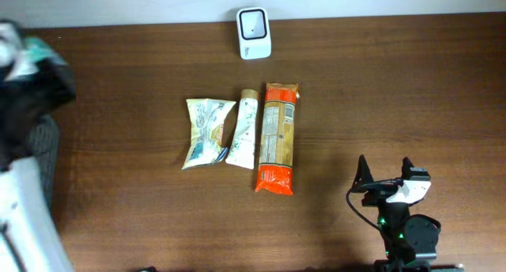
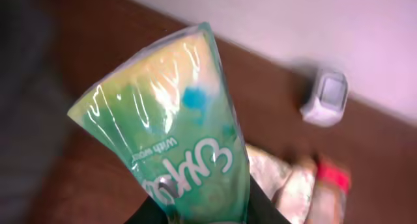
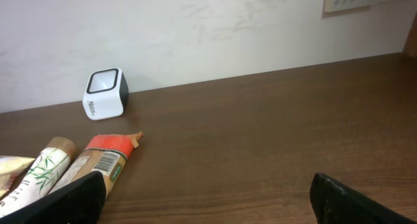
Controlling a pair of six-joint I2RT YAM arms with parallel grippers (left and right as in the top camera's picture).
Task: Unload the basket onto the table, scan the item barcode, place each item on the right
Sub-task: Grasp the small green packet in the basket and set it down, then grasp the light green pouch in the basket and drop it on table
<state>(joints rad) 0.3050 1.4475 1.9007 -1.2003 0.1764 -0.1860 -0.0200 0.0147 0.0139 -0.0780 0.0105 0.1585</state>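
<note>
The open tabletop beside the pouch is below my left gripper and to its right in the overhead view. My left gripper needs to carry the packet over there next, lower it and release it.
A green plastic packet with white lettering fills the left wrist view, and my left gripper is shut on its lower end, held up off the table. From overhead that arm is a blur at the far left edge, with a bit of the green packet showing. The white barcode scanner with a dark window stands at the table's back edge, also the scanner and the scanner. My right gripper rests open near the front right, its gripper holding nothing.
Three items lie side by side mid-table: a pale crinkled pouch, a cream tube and a long orange pasta pack with its barcode label facing up. A wall runs behind the table.
</note>
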